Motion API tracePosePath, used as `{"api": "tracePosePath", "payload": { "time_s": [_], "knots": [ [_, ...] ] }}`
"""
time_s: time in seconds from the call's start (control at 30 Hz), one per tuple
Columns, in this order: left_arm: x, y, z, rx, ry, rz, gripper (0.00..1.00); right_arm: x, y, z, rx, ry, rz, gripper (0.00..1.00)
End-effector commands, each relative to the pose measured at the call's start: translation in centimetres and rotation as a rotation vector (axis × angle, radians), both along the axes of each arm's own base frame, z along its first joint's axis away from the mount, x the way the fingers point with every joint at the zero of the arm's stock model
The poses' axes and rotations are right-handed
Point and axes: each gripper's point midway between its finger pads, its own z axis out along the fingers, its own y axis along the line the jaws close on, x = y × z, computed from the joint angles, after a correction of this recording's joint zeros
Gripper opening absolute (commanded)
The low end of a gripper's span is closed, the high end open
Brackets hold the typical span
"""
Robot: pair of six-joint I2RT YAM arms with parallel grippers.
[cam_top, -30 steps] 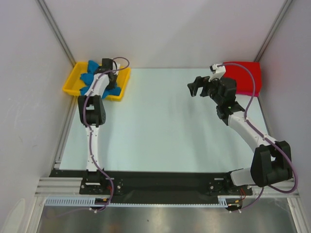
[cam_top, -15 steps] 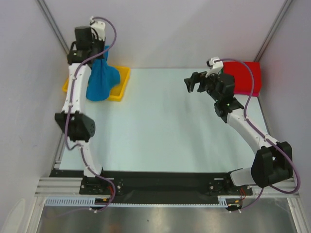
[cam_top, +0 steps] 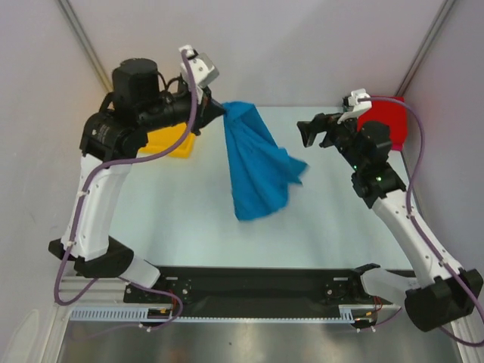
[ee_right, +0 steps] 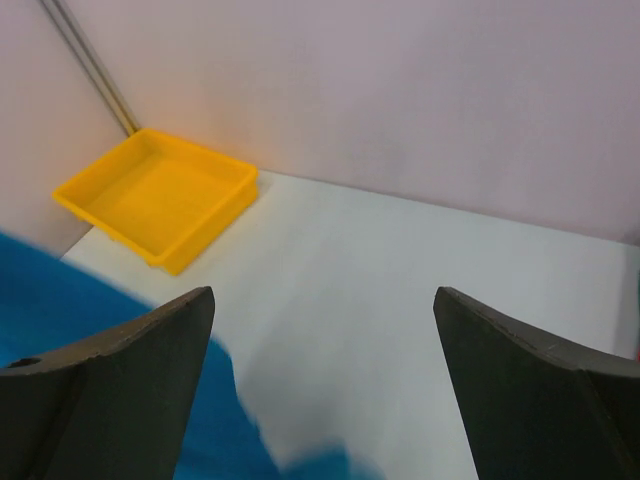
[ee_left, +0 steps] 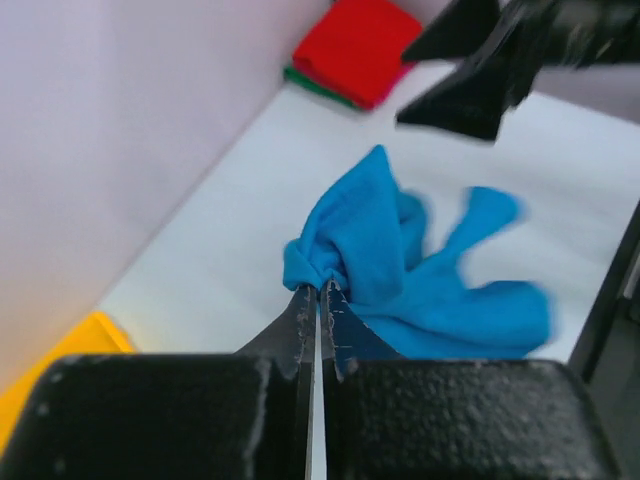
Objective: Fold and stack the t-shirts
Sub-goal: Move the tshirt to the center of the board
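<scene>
My right gripper will tilt downward next and move down and back onto the blue t-shirt's loose end (cam_top: 292,171) (ee_right: 328,466), because my left gripper holds the blue t-shirt only at its top.
My left gripper (cam_top: 222,110) is shut on the bright blue t-shirt (cam_top: 259,166) and holds it high above the middle of the table, the cloth hanging and swinging. In the left wrist view the jaws (ee_left: 320,292) pinch a bunched fold of the blue shirt (ee_left: 400,265). A folded red t-shirt (cam_top: 387,119) lies at the far right corner; in the left wrist view it (ee_left: 358,45) sits on a thin green one (ee_left: 312,82). My right gripper (cam_top: 308,133) is open and empty, to the right of the hanging shirt. The blue cloth (ee_right: 90,330) shows blurred in the right wrist view.
The yellow tray (cam_top: 172,141) sits at the far left, partly behind my left arm; it looks empty in the right wrist view (ee_right: 155,195). Walls close in the table on three sides. A black rail runs along the near edge (cam_top: 249,283).
My left arm has lifted the blue t-shirt out of the yellow tray and swung it right, over the middle of the table. My right gripper has shifted slightly right and stays open.
</scene>
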Motion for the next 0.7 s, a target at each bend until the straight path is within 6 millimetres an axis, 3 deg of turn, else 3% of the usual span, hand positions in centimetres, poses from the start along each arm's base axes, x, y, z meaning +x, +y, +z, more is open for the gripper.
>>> {"api": "tracePosePath", "payload": {
  "time_s": [0.0,0.03,0.07,0.1,0.2,0.37,0.43,0.47,0.5,0.53,0.57,0.6,0.63,0.67],
  "knots": [
    [1.0,-0.8,-6.5,0.071,0.175,-0.002,0.0,-2.2,-2.1,0.9,0.005,0.051,-0.073,1.0],
    [1.7,-1.2,-9.6,0.098,0.225,-0.008,0.0,-2.8,-2.5,-0.1,-0.013,0.094,-0.084,1.0],
    [1.9,-1.4,-11.0,0.118,0.233,-0.019,0.0,-3.5,-2.8,-0.4,-0.021,0.107,-0.087,1.0],
    [2.9,-1.8,-13.9,0.137,0.268,-0.016,0.0,-4.1,-2.9,-2.0,-0.044,0.167,-0.086,1.0],
    [6.4,-1.9,-19.1,0.157,0.32,0.035,0.0,-5.3,-3.2,-4.8,-0.084,0.276,-0.108,0.97],
    [14.2,0.8,-23.4,0.128,0.365,0.241,0.01,-6.3,-1.7,-10.8,-0.139,0.476,-0.085,0.87],
    [17.1,1.9,-25.4,0.152,0.365,0.315,0.08,-7.1,-0.3,-13.3,-0.191,0.553,-0.069,0.85],
    [18.4,3.6,-26.2,0.187,0.351,0.386,0.12,-7.6,0.3,-14.4,-0.22,0.584,-0.056,0.82],
    [19.6,4.6,-27.6,0.212,0.363,0.434,0.2,-8.1,0.7,-16.6,-0.264,0.656,-0.05,0.81],
    [20.2,6.2,-28.0,0.209,0.382,0.487,0.4,-8.8,1.7,-17.6,-0.289,0.684,-0.019,0.8],
    [20.0,6.5,-28.5,0.203,0.417,0.475,0.51,-9.4,2.0,-18.9,-0.306,0.729,-0.012,0.8],
    [18.8,6.9,-29.4,0.217,0.476,0.464,0.65,-10.3,2.5,-20.3,-0.32,0.789,0.017,0.8],
    [17.5,7.1,-28.6,0.211,0.483,0.449,0.97,-11.0,2.8,-21.2,-0.317,0.833,0.028,0.8],
    [15.9,6.8,-28.5,0.219,0.495,0.413,1.0,-11.8,3.1,-21.9,-0.322,0.864,0.033,0.8]
  ]
}}
